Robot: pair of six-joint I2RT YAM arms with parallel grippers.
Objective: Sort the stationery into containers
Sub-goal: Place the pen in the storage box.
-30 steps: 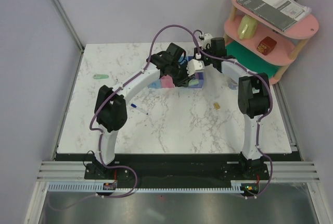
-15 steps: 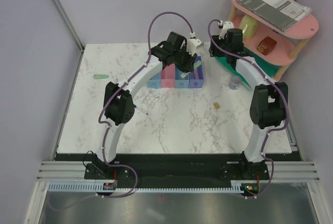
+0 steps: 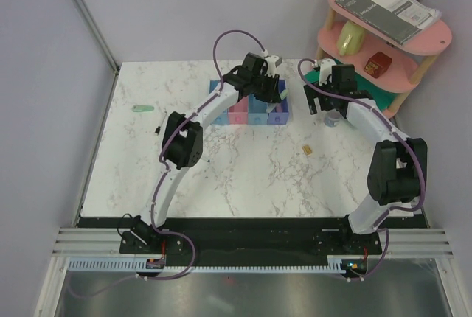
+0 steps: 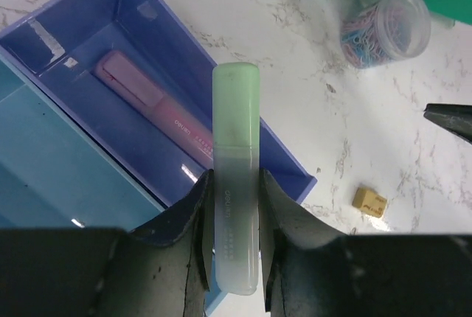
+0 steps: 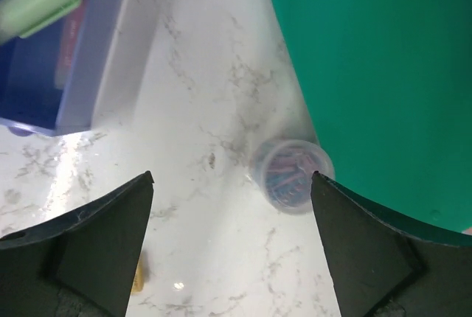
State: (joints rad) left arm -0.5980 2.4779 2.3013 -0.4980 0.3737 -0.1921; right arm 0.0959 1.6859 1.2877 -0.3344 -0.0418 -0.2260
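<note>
The purple-blue tray's far part (image 3: 282, 86) (image 4: 102, 85) lies outward, so the left gripper shifts outward over it next, turns the slanted marker toward the tray's length, and releases.
My left gripper (image 4: 236, 178) is shut on a pale green marker (image 4: 236, 133) and holds it above the purple-blue tray (image 4: 81, 40), the right end of the tray row (image 3: 237, 116). A pink-purple marker (image 4: 151, 103) lies in that tray. My right gripper (image 5: 231, 178) is open and empty above the marble, just before a small clear round jar of paper clips (image 5: 290, 173), which also shows in the top view (image 3: 333, 118). A gold clip (image 3: 307, 150) lies on the marble. Another green marker (image 3: 141, 108) lies at the far left. The pen is hidden by my left arm.
A flat green mat (image 5: 369, 59) lies right behind the jar, under the pink tiered shelf (image 3: 383, 44), which carries a grey spiral notebook (image 3: 387, 4). The two grippers (image 3: 269, 85) (image 3: 318, 99) are close together by the row's right end.
My left gripper has moved back and right with the green marker to the purple-blue tray. My right gripper left the trays, swung right, and rose to a spot beside the jar.
</note>
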